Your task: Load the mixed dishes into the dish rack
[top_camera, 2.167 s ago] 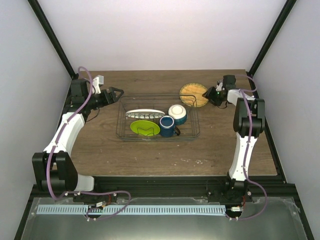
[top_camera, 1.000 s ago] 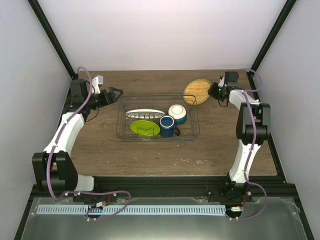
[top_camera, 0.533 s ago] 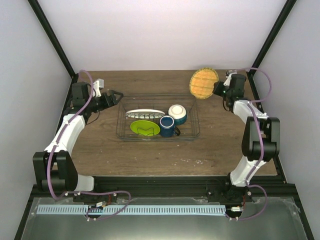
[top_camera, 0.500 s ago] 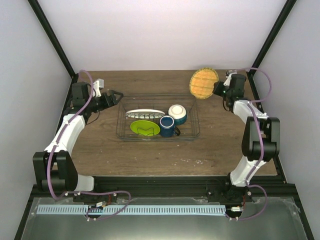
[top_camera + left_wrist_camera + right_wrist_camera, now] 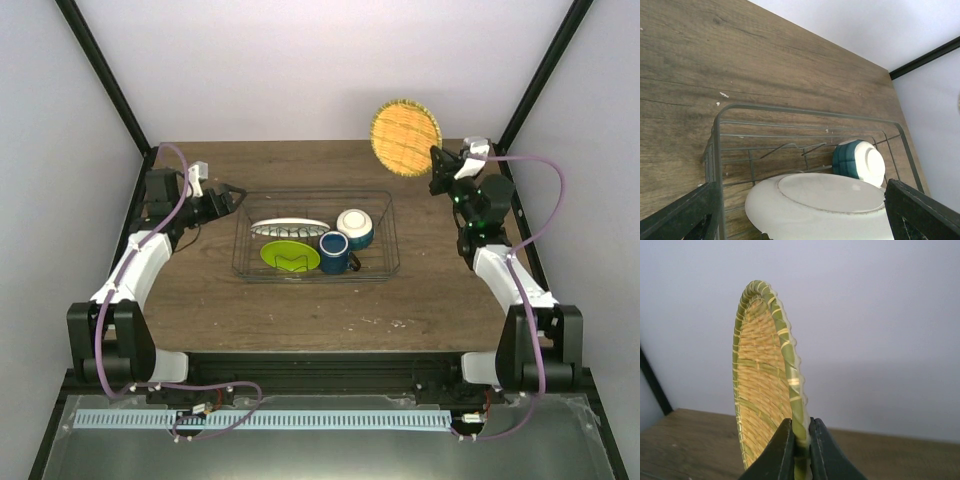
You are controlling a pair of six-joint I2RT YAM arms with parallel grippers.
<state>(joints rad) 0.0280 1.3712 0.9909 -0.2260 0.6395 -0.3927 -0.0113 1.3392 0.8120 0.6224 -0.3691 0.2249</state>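
The woven plate (image 5: 405, 125) should go between the lime-green plate and the near rim of the rack, as that slot (image 5: 289, 273) is empty. I should move my right gripper back and down to the rack and let go of it there.
The wire dish rack (image 5: 391, 216) stands mid-table. In it are a white plate (image 5: 290, 226) on edge, a lime-green plate (image 5: 285, 253), a cream bowl with a blue base (image 5: 355, 227) and a dark blue mug (image 5: 334, 252). My right gripper (image 5: 437, 170) is shut on the rim of a round woven yellow-green plate (image 5: 405, 125), held upright in the air above the table's back right. In the right wrist view the fingers (image 5: 782, 450) pinch its rim (image 5: 790, 365). My left gripper (image 5: 235, 190) is open and empty at the rack's left end, facing the white plate (image 5: 825, 200) and the bowl (image 5: 860, 162).
Black frame posts (image 5: 100, 70) and white walls close in the table on the left, right and back. The rack's rim (image 5: 790, 109) lies just ahead of my left fingers (image 5: 680, 215). Bare wood shows around the rack.
My right arm has lifted the woven plate off the table at the back right and raised it up, turning it upright. My left arm has barely moved.
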